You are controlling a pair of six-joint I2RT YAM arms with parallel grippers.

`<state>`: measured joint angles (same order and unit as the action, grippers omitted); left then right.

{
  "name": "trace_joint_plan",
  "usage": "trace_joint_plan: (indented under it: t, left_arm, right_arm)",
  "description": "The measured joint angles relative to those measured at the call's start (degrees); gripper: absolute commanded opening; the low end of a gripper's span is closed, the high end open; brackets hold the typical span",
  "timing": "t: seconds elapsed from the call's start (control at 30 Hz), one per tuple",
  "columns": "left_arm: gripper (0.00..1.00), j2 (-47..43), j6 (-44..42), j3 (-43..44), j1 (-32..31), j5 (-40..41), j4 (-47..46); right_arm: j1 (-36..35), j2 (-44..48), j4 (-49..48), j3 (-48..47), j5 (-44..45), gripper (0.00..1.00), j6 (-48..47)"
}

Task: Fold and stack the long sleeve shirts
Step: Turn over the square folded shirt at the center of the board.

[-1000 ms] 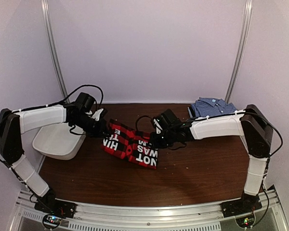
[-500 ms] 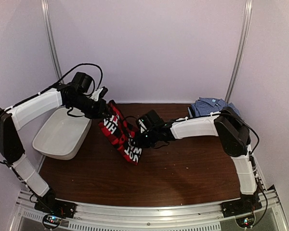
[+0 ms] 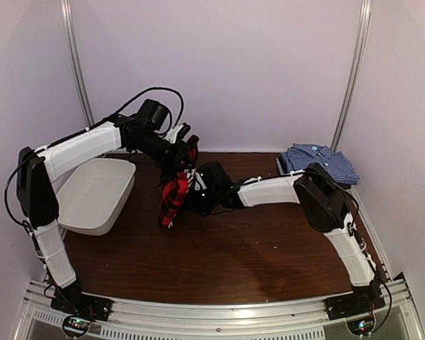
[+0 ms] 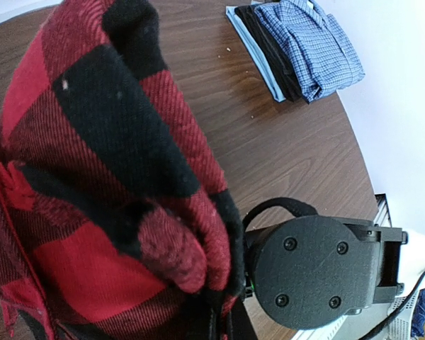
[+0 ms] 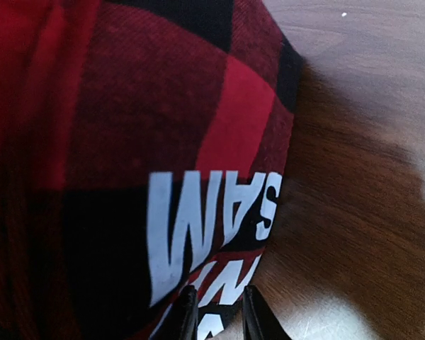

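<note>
My left gripper moves the plaid shirt's edge across and down to release it next, since open tabletop is below this gripper and to its right in the top view.
The red-and-black plaid shirt (image 3: pixel 173 197) with white lettering hangs bunched between both grippers, above the table. My left gripper (image 3: pixel 186 157) is raised and shut on its upper edge; in the left wrist view the cloth (image 4: pixel 106 177) covers the fingers. My right gripper (image 3: pixel 189 199) is lower and shut on the lettered edge (image 5: pixel 212 212), its fingertips (image 5: pixel 186 317) pinching the cloth. The blue-and-white check shirt (image 3: pixel 317 159) lies folded at the back right, and also shows in the left wrist view (image 4: pixel 308 42).
A white plastic tub (image 3: pixel 93 195) stands on the left of the brown table (image 3: pixel 269 248). The right arm's black wrist housing (image 4: pixel 315 273) sits close beside the hanging cloth. Light walls enclose the table on three sides.
The left gripper rose and moved right with the plaid shirt. The right gripper moved left with its edge. The shirt went from stretched between the grippers to hanging bunched.
</note>
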<state>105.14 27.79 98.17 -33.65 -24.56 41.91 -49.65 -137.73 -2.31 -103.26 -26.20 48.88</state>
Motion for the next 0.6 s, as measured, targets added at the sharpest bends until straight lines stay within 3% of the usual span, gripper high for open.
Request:
trace_joint_plan:
  t: [0.37,0.6]
  left_arm:
    - [0.00,2.14,3.06,-2.34,-0.83,-2.03,-5.07]
    - [0.00,6.43,3.69,-0.33,-1.70,-4.31,-8.15]
  right_arm:
    - [3.50,9.20,-6.93,19.23,-0.42,0.26,0.76]
    - [7.39,28.68,-2.16,32.48,3.89,0.30,-3.74]
